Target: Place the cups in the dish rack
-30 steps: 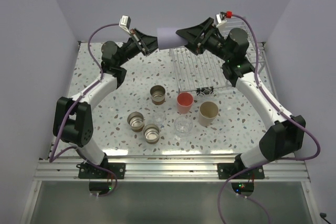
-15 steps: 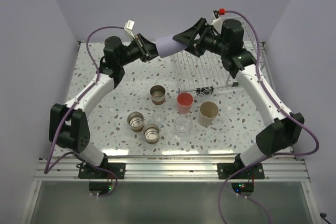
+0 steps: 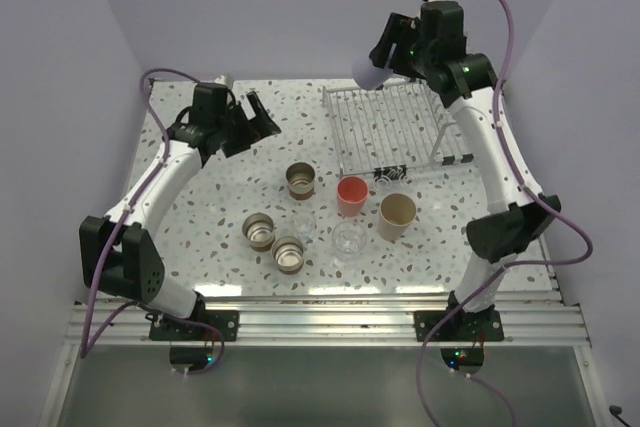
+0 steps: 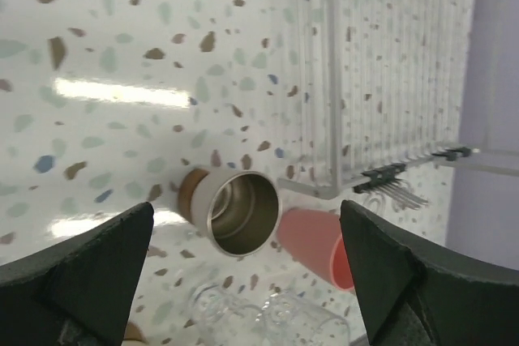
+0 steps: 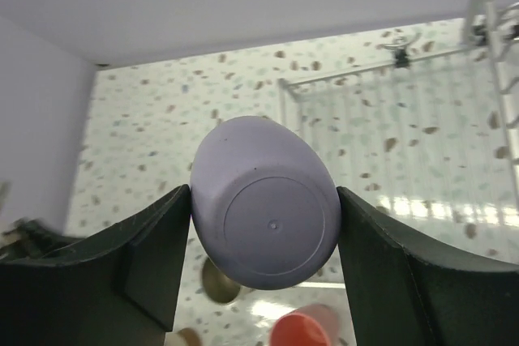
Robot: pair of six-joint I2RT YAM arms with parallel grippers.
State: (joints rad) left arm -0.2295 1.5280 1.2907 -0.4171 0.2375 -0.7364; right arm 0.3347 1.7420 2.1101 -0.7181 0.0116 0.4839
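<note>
My right gripper holds the lavender cup (image 3: 366, 73). It should go down next, toward the right in the wrist view, onto the rack's empty far wires below it, to release the cup.
My right gripper (image 3: 378, 59) is shut on the lavender cup (image 3: 366, 73), held in the air above the far left corner of the dish rack (image 3: 400, 132). In the right wrist view the cup's base (image 5: 272, 215) faces the camera, pinched between both fingers (image 5: 154, 257). My left gripper (image 3: 256, 117) hangs open and empty left of the rack, above the table. On the table stand three metallic cups (image 3: 300, 180) (image 3: 259, 231) (image 3: 290, 254), a coral-red cup (image 3: 351, 195), a beige cup (image 3: 397, 215) and two clear cups (image 3: 303, 222) (image 3: 348, 239). The left wrist view looks down on a metallic cup (image 4: 239, 212) and the coral-red cup (image 4: 320, 241).
The rack's taller wire part (image 3: 455, 142) stands along its right side, near the right wall. Lilac walls close in the speckled table (image 3: 200, 207) on three sides. The rack's near left corner (image 4: 324, 188) lies close to the metallic and coral-red cups.
The left gripper let go of the lavender cup, opened wide and drew back to the left. The right arm lifted, carrying the cup up and to the right over the rack's far corner.
</note>
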